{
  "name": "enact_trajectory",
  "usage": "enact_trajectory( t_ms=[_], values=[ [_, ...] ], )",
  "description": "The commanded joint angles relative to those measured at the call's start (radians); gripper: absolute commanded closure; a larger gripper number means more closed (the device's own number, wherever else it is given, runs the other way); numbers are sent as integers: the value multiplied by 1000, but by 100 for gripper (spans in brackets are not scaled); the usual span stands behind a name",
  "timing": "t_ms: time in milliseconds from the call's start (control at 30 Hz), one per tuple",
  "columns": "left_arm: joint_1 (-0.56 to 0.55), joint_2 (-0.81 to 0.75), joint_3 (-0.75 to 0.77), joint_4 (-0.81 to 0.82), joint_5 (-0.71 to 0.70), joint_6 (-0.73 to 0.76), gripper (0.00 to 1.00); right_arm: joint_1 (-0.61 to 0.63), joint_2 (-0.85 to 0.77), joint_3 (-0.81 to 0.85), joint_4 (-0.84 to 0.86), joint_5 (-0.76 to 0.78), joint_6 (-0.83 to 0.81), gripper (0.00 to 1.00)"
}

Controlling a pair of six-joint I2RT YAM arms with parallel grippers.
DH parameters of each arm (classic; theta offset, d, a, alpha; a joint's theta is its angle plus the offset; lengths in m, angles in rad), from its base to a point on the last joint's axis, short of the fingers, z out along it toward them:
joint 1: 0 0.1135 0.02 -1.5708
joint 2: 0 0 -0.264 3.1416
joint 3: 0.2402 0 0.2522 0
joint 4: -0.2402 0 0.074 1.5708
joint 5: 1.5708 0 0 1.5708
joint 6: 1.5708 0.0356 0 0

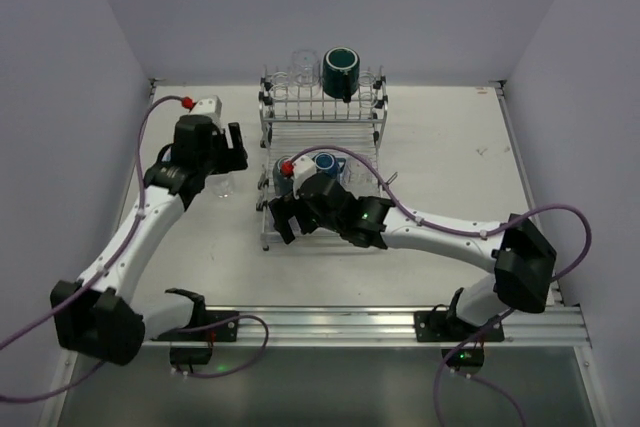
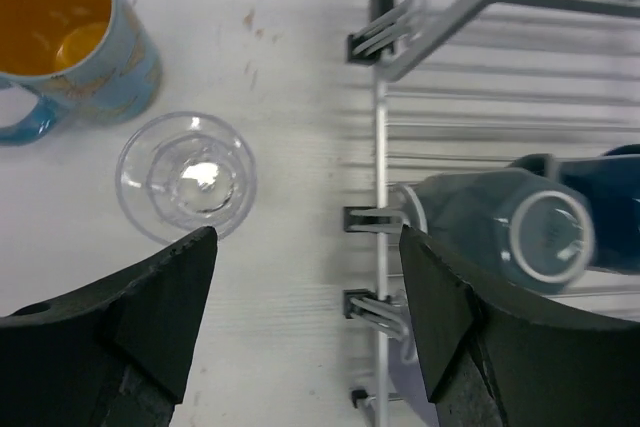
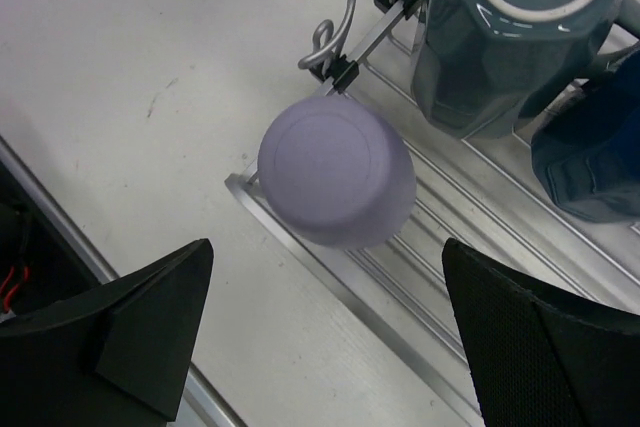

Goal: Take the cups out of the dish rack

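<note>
The small purple cup (image 3: 335, 172) is next, so my right gripper needs to move down and away from my base to it, with one finger on either side.
The silver dish rack (image 1: 372, 137) stands mid-table. On its raised rear tier are a teal mug (image 1: 340, 72) and clear glass tumblers (image 1: 300, 60). A small purple cup (image 3: 335, 172) lies upside down at the tray's near left corner, beside two upturned dark blue mugs (image 3: 510, 37) (image 3: 590, 157). My right gripper (image 3: 326, 287) hovers open just over the purple cup, not touching it. My left gripper (image 2: 307, 247) is open and empty above the table, left of the rack. A clear tumbler (image 2: 187, 175) and a light blue mug with orange inside (image 2: 60, 37) stand on the table there.
An aluminium rail (image 1: 350, 322) carries both arm bases along the near edge. Pale walls close in the table on the left, back and right. The rack's left edge wire (image 2: 380, 147) with its clips runs close to my left gripper's right finger.
</note>
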Motion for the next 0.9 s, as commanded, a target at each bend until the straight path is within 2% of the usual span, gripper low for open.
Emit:
enact_trajectory(
  t_ms=[0,200,300,333,400,467,500,633,733,867],
  values=[
    [3,-160,-116,120,157,-55,22,2,71,95,-10,59,-33,1],
    [3,-415,-300,119,263,-91,24,0,186,209,-36,85,-25,1],
    [3,-512,-381,114,309,-123,25,0,223,226,-38,105,-16,11],
    [3,-551,-398,116,340,-129,25,2,231,238,-49,103,-15,15],
    [3,-585,-432,110,363,-149,25,2,242,247,-58,108,-4,34],
    [3,-630,-452,102,404,-173,25,2,234,243,-64,131,11,60],
    [3,-644,-460,103,421,-183,25,2,225,238,-62,138,16,64],
    [3,-717,-501,146,559,-241,25,2,112,163,-23,169,47,72],
    [3,-769,-547,266,698,-317,26,0,-46,59,98,152,76,76],
    [3,-780,-579,387,814,-431,26,-6,-262,-67,217,122,157,78]
  ],
)
